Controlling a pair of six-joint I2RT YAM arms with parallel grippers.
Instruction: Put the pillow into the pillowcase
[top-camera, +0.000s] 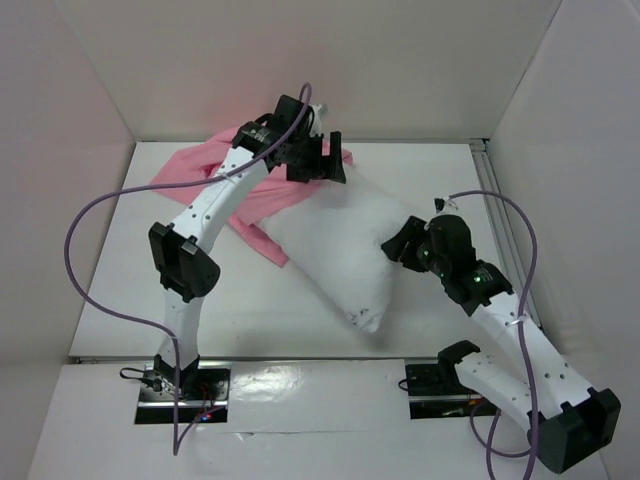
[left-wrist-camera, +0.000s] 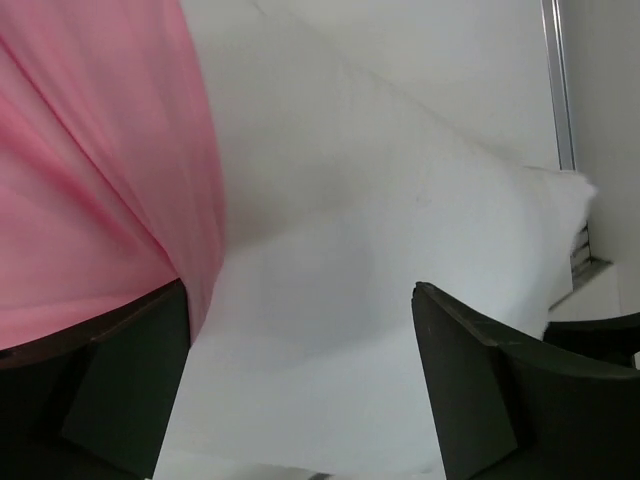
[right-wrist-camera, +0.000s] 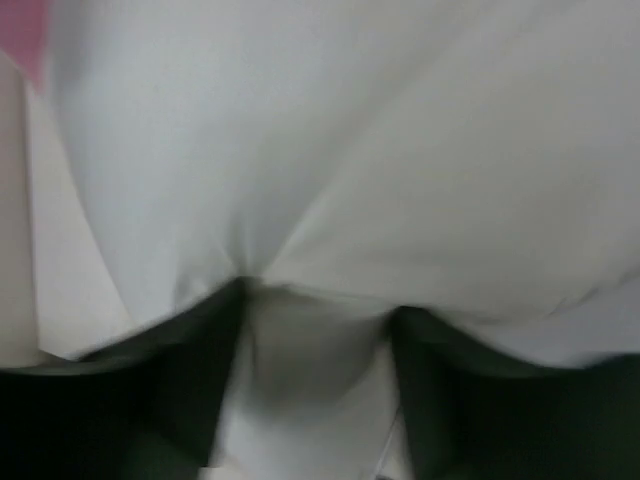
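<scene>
My left gripper goes back and left in the top view, then down onto the pillowcase's near corner (top-camera: 275, 255) next, because it pokes out beside the pillow (top-camera: 335, 235).
The white pillow (top-camera: 335, 235) lies slantwise across the middle of the table, its far end under the pink pillowcase (top-camera: 185, 170), which is spread at the back left. My left gripper (top-camera: 322, 168) hovers over that far end. In the left wrist view its jaws stand wide open (left-wrist-camera: 300, 290), with the pillow (left-wrist-camera: 380, 200) below them and the pillowcase (left-wrist-camera: 90, 180) to the left. My right gripper (top-camera: 398, 245) is at the pillow's right edge. In the blurred right wrist view its fingers are partly apart (right-wrist-camera: 318, 300) with a fold of pillow (right-wrist-camera: 350, 130) between them; whether they clamp it I cannot tell.
White walls close in the table (top-camera: 250, 300) at the back and both sides. A metal rail (top-camera: 497, 215) runs along the right edge. Purple cables (top-camera: 75, 250) loop off both arms.
</scene>
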